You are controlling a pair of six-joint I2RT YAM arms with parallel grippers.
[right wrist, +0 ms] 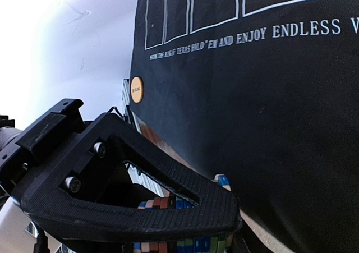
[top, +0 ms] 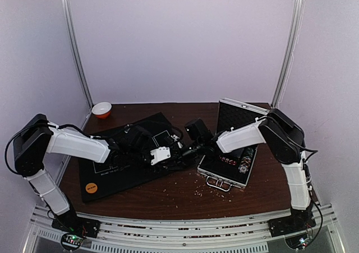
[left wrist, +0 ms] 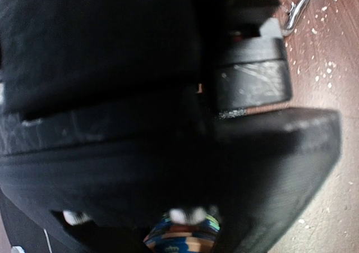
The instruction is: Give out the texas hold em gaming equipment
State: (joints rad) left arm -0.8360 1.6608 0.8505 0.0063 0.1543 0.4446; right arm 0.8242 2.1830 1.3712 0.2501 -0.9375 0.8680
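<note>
I need to sweep my left gripper to the left in the top view next to the mat's end by the orange disc (top: 91, 188) and release the chips there.
My two grippers meet over the right edge of the black mat (top: 112, 169), the left gripper (top: 168, 153) facing the right gripper (top: 193, 147). Between them is a short stack of striped poker chips (right wrist: 168, 201), lying sideways just above the mat. In the right wrist view a black ribbed finger (right wrist: 168, 216) lies along the stack. The left wrist view is dark and blurred, with the same chips (left wrist: 179, 239) at its bottom edge between black jaws. Both grippers look shut on the stack. An orange button disc (top: 91, 188) lies on the mat's near left corner. No cards show.
The open silver case (top: 227, 171) lies right of the grippers with more chips (top: 244, 164) in its tray. A small orange-and-white bowl (top: 101, 109) stands at the back left. Pale crumbs dot the brown table (top: 185, 194) in front.
</note>
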